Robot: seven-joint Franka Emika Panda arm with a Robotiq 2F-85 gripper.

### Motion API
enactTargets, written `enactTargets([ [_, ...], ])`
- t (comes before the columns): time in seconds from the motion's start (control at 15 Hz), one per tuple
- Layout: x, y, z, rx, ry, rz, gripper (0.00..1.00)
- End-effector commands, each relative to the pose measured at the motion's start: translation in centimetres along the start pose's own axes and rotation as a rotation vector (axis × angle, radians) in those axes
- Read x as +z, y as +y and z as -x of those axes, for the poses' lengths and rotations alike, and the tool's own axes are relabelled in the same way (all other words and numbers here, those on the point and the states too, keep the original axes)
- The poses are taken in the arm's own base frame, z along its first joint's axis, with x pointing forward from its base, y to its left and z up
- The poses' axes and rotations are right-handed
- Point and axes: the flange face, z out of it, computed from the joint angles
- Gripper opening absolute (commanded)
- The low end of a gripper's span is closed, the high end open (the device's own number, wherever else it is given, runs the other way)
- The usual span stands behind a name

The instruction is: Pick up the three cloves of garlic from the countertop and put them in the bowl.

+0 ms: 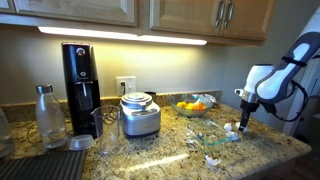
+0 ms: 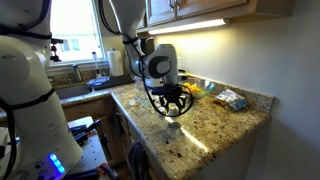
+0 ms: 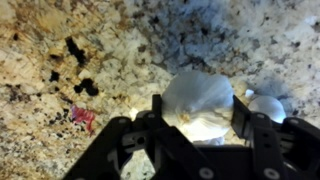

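My gripper holds the bulb of garlic. Next it will lift the bulb of garlic over the rim of the clear glass bowl beside my gripper, toward the soda maker, then lower the bulb of garlic and let it go inside.
In the wrist view an off-white bulb of garlic (image 3: 200, 100) sits between my gripper's two fingers (image 3: 198, 118), which press on both its sides, low over the speckled granite countertop (image 3: 60, 80). A second white lump (image 3: 268, 105) lies just beside it. In an exterior view my gripper (image 1: 243, 120) hangs down at the counter's end, with a white lump (image 1: 232, 128) under it. The clear glass bowl (image 1: 205, 134) stands just beside it, and another white lump (image 1: 213, 160) lies near the front edge. In an exterior view my gripper (image 2: 172, 108) is low over the countertop (image 2: 215, 125).
A bowl of orange and yellow fruit (image 1: 192, 105) stands behind the glass bowl. A steel canister (image 1: 140, 116), a black soda maker (image 1: 80, 85) and a clear bottle with a metal cap (image 1: 46, 115) stand further along. A sink (image 2: 75, 90) is at the counter's far end.
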Motion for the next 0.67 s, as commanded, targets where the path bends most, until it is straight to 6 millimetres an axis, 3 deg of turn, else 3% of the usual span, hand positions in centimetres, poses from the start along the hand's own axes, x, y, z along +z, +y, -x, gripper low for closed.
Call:
enactTargets([
  [0.0, -5.1, -1.1, 0.6, -0.014, 0.013, 0.021, 0.39],
  [0.33, -9.4, -4.0, -2.0, -0.089, 0.045, 0.041, 0.39],
  [0.6, -10.7, -7.7, -4.6, -0.189, 0.085, 0.039, 0.39],
])
